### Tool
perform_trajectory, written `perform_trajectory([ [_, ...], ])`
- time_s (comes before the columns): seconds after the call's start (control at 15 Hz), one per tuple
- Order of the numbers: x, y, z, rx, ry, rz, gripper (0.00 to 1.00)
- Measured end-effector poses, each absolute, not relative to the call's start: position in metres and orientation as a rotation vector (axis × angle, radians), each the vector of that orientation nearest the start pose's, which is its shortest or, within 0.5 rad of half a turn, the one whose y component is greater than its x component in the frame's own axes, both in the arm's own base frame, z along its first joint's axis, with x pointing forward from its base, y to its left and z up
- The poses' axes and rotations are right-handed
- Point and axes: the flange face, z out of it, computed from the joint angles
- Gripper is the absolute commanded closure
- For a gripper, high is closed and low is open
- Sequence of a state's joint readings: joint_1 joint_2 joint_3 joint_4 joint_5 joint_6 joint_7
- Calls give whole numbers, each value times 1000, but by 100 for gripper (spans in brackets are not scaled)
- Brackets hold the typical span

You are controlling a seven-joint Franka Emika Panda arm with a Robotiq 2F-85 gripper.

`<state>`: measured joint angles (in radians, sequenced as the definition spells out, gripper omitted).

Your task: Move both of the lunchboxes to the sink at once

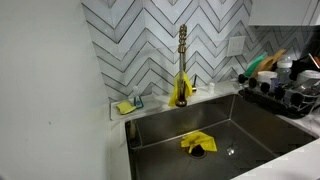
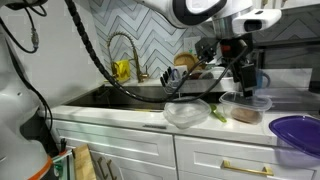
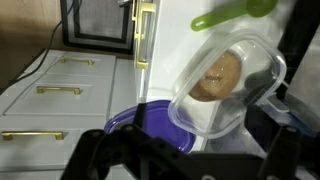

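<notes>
The gripper moves down next, straddles that thin rim and closes. The lunchbox's corner by the purple plate point(image 3: 175, 112) lies below it, between its open fingers.
Two clear lunchboxes stand on the white counter in an exterior view. One lunchbox point(image 2: 187, 113) is empty and sits near the counter's front edge. The other lunchbox point(image 2: 246, 106) holds something brown. My gripper point(image 2: 243, 88) is right above this one, at its rim. In the wrist view this lunchbox point(image 3: 225, 85) fills the middle, and my dark fingers point(image 3: 272, 95) are spread apart below it, one toward its lower left and one at its lower right. Whether they pinch the rim is not clear. The steel sink point(image 1: 250, 125) lies under the gold faucet point(image 1: 182, 65), and it also shows in the other exterior view point(image 2: 120, 97).
A purple plate point(image 2: 297, 132) lies right of the lunchboxes, and it shows in the wrist view point(image 3: 150, 125). A green utensil point(image 2: 218, 112) lies between them. A yellow cloth point(image 1: 197, 143) is in the sink. A dish rack point(image 1: 285, 90) and a sponge tray point(image 1: 127, 105) flank the sink.
</notes>
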<state>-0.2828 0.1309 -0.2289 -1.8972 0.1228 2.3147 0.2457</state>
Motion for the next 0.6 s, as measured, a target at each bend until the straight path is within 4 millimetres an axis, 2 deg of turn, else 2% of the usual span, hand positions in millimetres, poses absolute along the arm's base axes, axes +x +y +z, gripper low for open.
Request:
perform_trajectory([
  [0.2,553,-300,437,-2797,1251,-403,2],
  [0.27,557,-301,430,-2787,1259,-389,8],
  [0.33,560,-302,423,-2774,1269,-377,9],
  [0.4,563,-303,418,-2758,1279,-368,18],
  [0.53,569,-306,409,-2725,1299,-358,29],
  [0.6,572,-307,406,-2708,1308,-357,42],
])
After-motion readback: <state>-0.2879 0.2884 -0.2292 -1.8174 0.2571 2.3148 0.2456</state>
